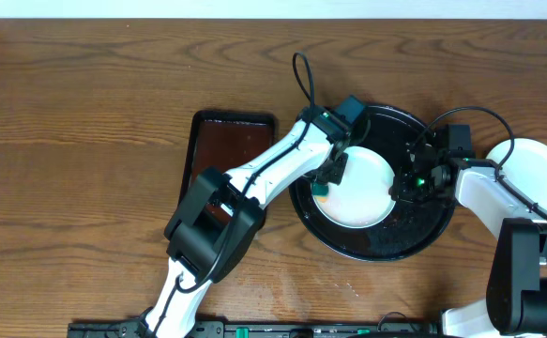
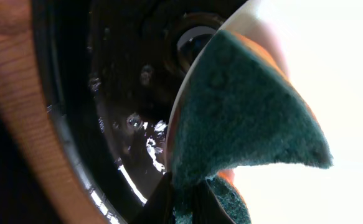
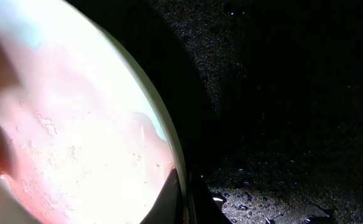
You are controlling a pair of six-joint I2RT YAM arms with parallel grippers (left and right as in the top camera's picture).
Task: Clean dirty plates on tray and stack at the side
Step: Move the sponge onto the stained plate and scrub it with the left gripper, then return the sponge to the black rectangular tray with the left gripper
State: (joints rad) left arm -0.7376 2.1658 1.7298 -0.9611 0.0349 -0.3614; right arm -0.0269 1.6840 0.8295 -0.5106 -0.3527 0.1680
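Observation:
I need to lift my left gripper off the plate, move it over the reddish-brown tray (image 1: 224, 150), which has free room, and lower it to release the sponge (image 1: 322, 191).
A pale plate (image 1: 362, 192) with thin pink sauce smears lies on the large round black tray (image 1: 376, 252). My left gripper (image 1: 330, 178) is shut on a green and orange sponge (image 1: 322, 191) and presses it on the plate's left part. In the left wrist view the sponge (image 2: 243, 118) covers the plate's edge (image 2: 349, 81), with the wet tray (image 2: 116, 93) to the left. My right gripper (image 1: 402, 184) is shut on the plate's right rim. In the right wrist view its fingers (image 3: 184, 196) pinch the rim of the smeared plate (image 3: 75, 137).
A white plate (image 1: 540, 174) sits on the table right of the black tray, partly behind the right arm. A small reddish-brown rectangular tray (image 1: 231, 141) lies left of the black tray, under the left arm. Water drops cover the black tray (image 3: 281, 124).

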